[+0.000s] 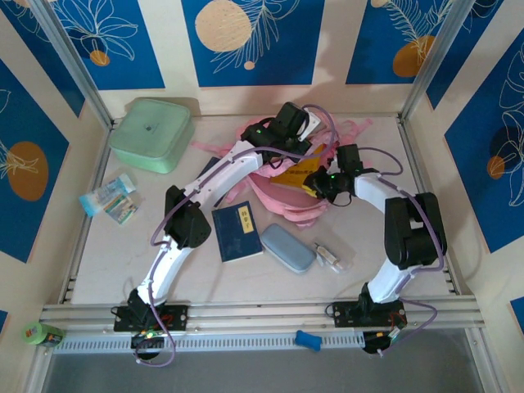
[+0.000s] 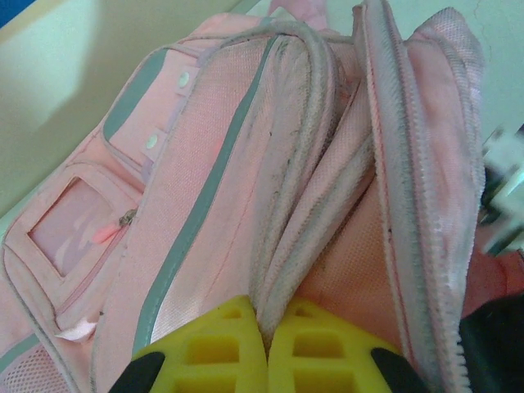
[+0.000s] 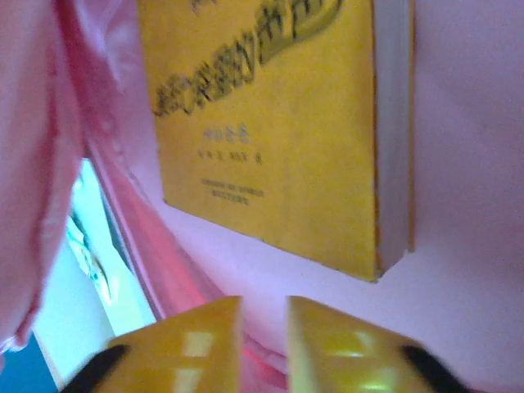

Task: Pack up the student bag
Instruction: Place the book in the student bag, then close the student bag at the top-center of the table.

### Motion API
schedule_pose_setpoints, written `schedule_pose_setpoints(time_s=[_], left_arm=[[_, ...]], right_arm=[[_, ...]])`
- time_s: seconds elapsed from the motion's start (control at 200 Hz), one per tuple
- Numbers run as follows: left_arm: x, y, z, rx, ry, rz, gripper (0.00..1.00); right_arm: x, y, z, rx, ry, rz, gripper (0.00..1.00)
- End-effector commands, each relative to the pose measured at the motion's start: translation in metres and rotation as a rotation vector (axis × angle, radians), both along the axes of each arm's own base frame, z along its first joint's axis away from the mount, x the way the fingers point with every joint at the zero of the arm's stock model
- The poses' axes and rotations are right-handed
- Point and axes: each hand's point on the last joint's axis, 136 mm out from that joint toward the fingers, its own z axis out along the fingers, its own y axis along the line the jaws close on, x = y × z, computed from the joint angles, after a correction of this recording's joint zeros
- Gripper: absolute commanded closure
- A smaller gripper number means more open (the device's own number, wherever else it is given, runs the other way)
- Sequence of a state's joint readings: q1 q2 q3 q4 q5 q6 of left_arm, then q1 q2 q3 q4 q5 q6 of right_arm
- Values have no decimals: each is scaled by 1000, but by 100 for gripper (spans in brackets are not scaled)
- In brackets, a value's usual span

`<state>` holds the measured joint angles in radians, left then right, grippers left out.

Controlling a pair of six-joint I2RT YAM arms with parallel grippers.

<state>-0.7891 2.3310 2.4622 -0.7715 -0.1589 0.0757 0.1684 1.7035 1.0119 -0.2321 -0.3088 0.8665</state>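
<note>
I will ease the bag's lifted fold slightly back over the bag's opening with my left gripper, then open to release the bag's grey zipper rim, as the yellow book [image 1: 300, 171] is already inside.
The student bag [image 1: 282, 201], a soft pink backpack, lies at the back middle of the table with its mouth held open. In the left wrist view my left gripper [image 2: 266, 315] is shut on the bag's [image 2: 213, 188] grey zipper rim and holds that fold up. From above, the left gripper [image 1: 284, 141] sits over the bag's far side. My right gripper [image 1: 321, 187] reaches into the bag's mouth from the right. Its jaws [image 3: 264, 304] stand a narrow gap apart with nothing between them. A yellow book [image 3: 270, 123] lies flat on the pink lining just beyond them, and from above the yellow book [image 1: 300, 171] shows inside the opening.
A mint-green lidded box [image 1: 151, 135] stands at the back left. A dark blue book [image 1: 237, 232], a grey-blue oval case [image 1: 288, 248] and a small clear item [image 1: 330, 257] lie in front of the bag. Small packets [image 1: 110, 196] lie at the left edge.
</note>
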Motion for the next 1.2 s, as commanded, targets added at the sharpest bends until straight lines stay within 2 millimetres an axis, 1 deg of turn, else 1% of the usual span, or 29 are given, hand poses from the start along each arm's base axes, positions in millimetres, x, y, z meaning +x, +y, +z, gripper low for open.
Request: schedule_pose_setpoints(time_s=[0.0,0.03,0.08,0.16,0.28,0.385,0.445,0.55,0.615,0.635,0.695,0.775,0.855,0.9,0.935,0.985,1.035,1.055,1.116,1.151,1.196], left_arm=[[3,6,71,-127,-118,31,100],[3,6,70,-124,-117,31,100],[3,7,68,-118,-113,31,100],[1,7,68,-119,-106,23,100],[0,6,66,-115,-104,15,100],[1,8,68,-112,-112,22,100],[1,9,68,-108,-113,24,100],[2,9,63,-96,-106,27,100],[2,10,59,-93,-94,32,100],[1,11,58,-93,-90,33,100],[-2,10,55,-94,-72,27,100],[-4,11,47,-93,-44,31,100],[-9,10,38,-95,-5,21,100],[-13,7,33,-107,22,5,100],[-17,5,30,-119,41,-2,100],[-23,2,29,-141,71,-20,100],[-31,0,32,-166,100,-38,83],[-34,-1,34,-181,115,-43,78],[-45,0,45,-230,154,-54,68],[-53,2,52,-258,175,-63,62],[-61,9,62,-290,196,-52,57]], right_arm=[[0,6,-22,-71,59,-9,88],[3,7,-23,-86,46,-12,90],[10,1,-26,-118,37,-39,93],[28,-11,-20,-129,-10,-80,98],[51,-29,1,-169,-106,-138,99],[60,-46,4,-242,-104,-193,99],[63,-45,4,-245,-105,-181,99],[64,-29,13,-180,-150,-95,97],[54,-25,22,-159,-169,-66,94],[49,-25,23,-157,-168,-60,93],[34,-24,36,-157,-189,-31,88],[4,-39,42,-231,-138,-61,82],[-24,-52,50,-259,-104,-92,78],[-38,-58,60,-268,-101,-104,74],[-49,-59,65,-265,-94,-97,73],[-62,-56,75,-248,-98,-72,69],[-74,-53,84,-246,-101,-49,66],[-79,-52,86,-243,-100,-40,64],[-91,-46,95,-209,-105,2,61],[-99,-44,96,-212,-92,19,60],[-108,-40,98,-207,-87,49,59]])
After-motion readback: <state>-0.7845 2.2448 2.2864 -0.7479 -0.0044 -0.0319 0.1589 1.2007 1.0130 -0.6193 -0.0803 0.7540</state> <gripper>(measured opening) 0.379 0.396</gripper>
